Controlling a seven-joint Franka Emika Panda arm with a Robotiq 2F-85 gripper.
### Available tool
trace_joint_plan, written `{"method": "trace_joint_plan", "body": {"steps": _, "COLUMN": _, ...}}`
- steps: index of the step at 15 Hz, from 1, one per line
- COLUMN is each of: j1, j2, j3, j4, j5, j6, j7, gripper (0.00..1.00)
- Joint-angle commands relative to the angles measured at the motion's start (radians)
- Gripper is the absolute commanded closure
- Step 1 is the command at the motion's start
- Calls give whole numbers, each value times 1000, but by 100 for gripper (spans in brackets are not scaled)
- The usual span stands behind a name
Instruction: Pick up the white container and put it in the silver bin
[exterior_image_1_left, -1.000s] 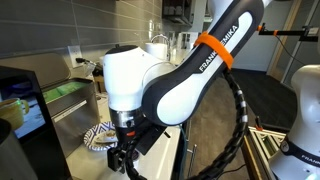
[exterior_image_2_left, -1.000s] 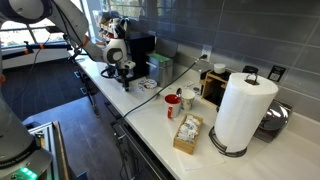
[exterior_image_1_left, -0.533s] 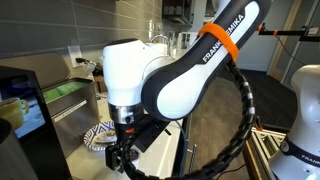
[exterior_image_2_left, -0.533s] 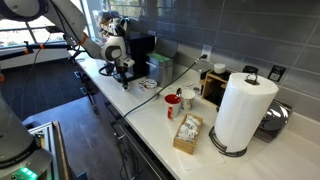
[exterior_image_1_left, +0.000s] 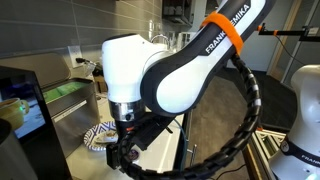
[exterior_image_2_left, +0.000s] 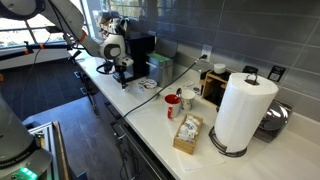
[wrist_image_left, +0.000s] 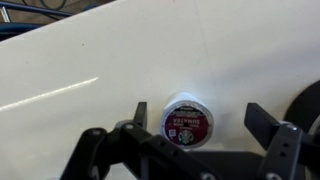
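The white container already stands between my gripper's open fingers, so next I should keep my gripper low over the counter and close the fingers onto the container's opposite sides.
The white container (wrist_image_left: 186, 124) is a tiny round pot with whitish sides and a dark reddish-brown label on top. It stands upright on the pale counter in the wrist view. My gripper (wrist_image_left: 199, 114) is open, with one finger on each side of the pot and neither touching it. In both exterior views the gripper (exterior_image_1_left: 120, 156) (exterior_image_2_left: 124, 80) hangs low over the counter and in one of them the pot shows just beneath it. The silver bin (exterior_image_2_left: 160, 67) stands just beyond the gripper, beside the black machine, and it also shows in an exterior view (exterior_image_1_left: 72, 97).
A black screen-fronted machine (exterior_image_1_left: 20, 105) stands close to the arm. A patterned plate (exterior_image_1_left: 97, 135) lies by the gripper. Further along the counter are a red-and-white mug, a white cup with a silver spoon, a box of packets (exterior_image_2_left: 187, 133) and a tall paper-towel roll (exterior_image_2_left: 240, 110).
The arm has shifted a little sideways and the gripper has risen slightly from the counter. The gripper stays open.
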Motion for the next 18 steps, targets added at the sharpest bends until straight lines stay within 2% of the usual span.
{"method": "trace_joint_plan", "body": {"steps": 1, "j1": 4, "j2": 4, "j3": -11, "j4": 8, "j5": 3, "j6": -27, "j7": 32, "gripper": 0}}
{"method": "trace_joint_plan", "body": {"steps": 3, "j1": 4, "j2": 8, "j3": -17, "j4": 11, "j5": -3, "j6": -19, "j7": 45, "gripper": 2}}
{"method": "trace_joint_plan", "body": {"steps": 4, "j1": 6, "j2": 10, "j3": -22, "j4": 12, "j5": -9, "j6": -16, "j7": 55, "gripper": 7}}
{"method": "trace_joint_plan", "body": {"steps": 5, "j1": 4, "j2": 13, "j3": -23, "j4": 15, "j5": -8, "j6": -15, "j7": 54, "gripper": 21}}
{"method": "trace_joint_plan", "body": {"steps": 11, "j1": 5, "j2": 25, "j3": -26, "j4": 29, "j5": -9, "j6": -17, "j7": 51, "gripper": 68}}
{"method": "trace_joint_plan", "body": {"steps": 12, "j1": 6, "j2": 20, "j3": -26, "j4": 29, "j5": -9, "j6": -16, "j7": 54, "gripper": 73}}
{"method": "trace_joint_plan", "body": {"steps": 18, "j1": -6, "j2": -7, "j3": -11, "j4": 20, "j5": 41, "j6": -37, "j7": 44, "gripper": 77}}
